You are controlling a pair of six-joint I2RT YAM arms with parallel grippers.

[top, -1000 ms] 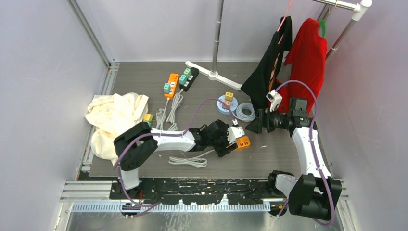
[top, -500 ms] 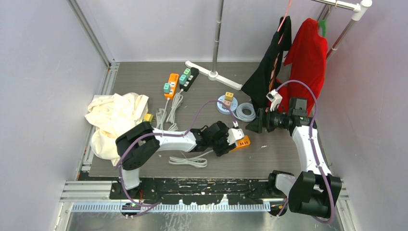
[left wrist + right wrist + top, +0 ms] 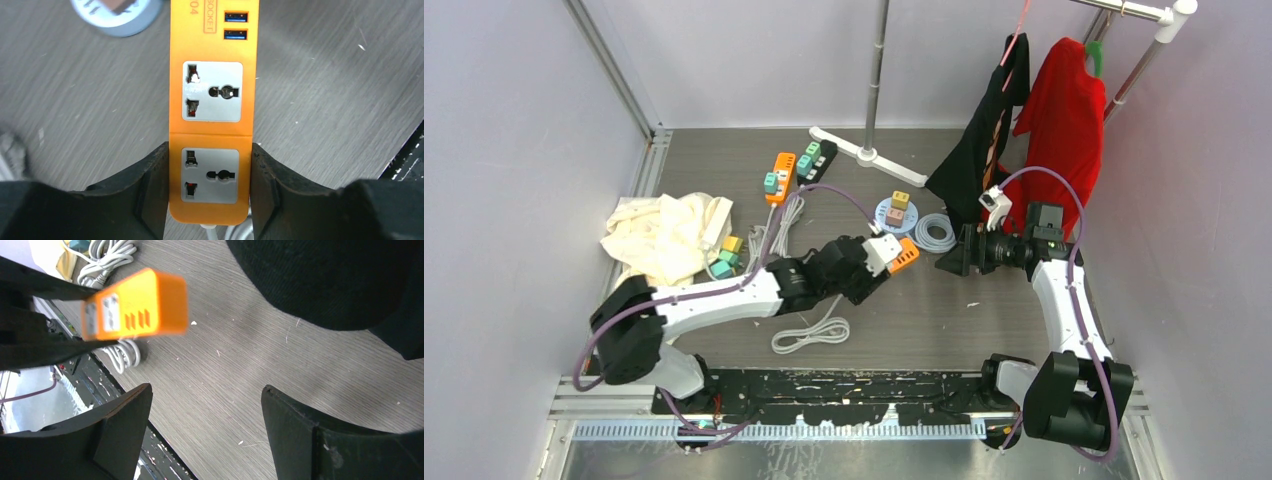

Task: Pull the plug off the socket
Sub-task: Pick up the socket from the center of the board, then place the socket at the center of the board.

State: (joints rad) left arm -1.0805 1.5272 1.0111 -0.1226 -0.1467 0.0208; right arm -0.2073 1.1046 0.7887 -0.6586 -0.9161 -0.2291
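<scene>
I need to carry the plugless power strip with my left gripper to the left in the top view. I should lower it beside the white cloth and let it go there.
My left gripper (image 3: 882, 262) is shut on the cable end of an orange power strip (image 3: 902, 256) and holds it above the mat. In the left wrist view the fingers (image 3: 145, 190) clamp both long sides of the strip (image 3: 212, 75); its two visible sockets are empty, with USB ports beyond. My right gripper (image 3: 950, 262) is open and empty, just right of the strip's free end. In the right wrist view the strip (image 3: 135, 305) shows blurred at the upper left, apart from the fingers (image 3: 120, 420). No plug shows on this strip.
A second orange strip (image 3: 780, 177) and a black strip (image 3: 818, 163), both with teal plugs, lie at the back. A white cloth (image 3: 664, 235), loose plugs (image 3: 730, 250), a disc with blocks (image 3: 894, 214), a cable coil (image 3: 934, 231) and hanging black (image 3: 984, 140) and red (image 3: 1064, 120) clothes surround.
My left arm has carried the orange strip away from the near edge, up and slightly left, dragging its white cable along. The right arm has barely moved.
</scene>
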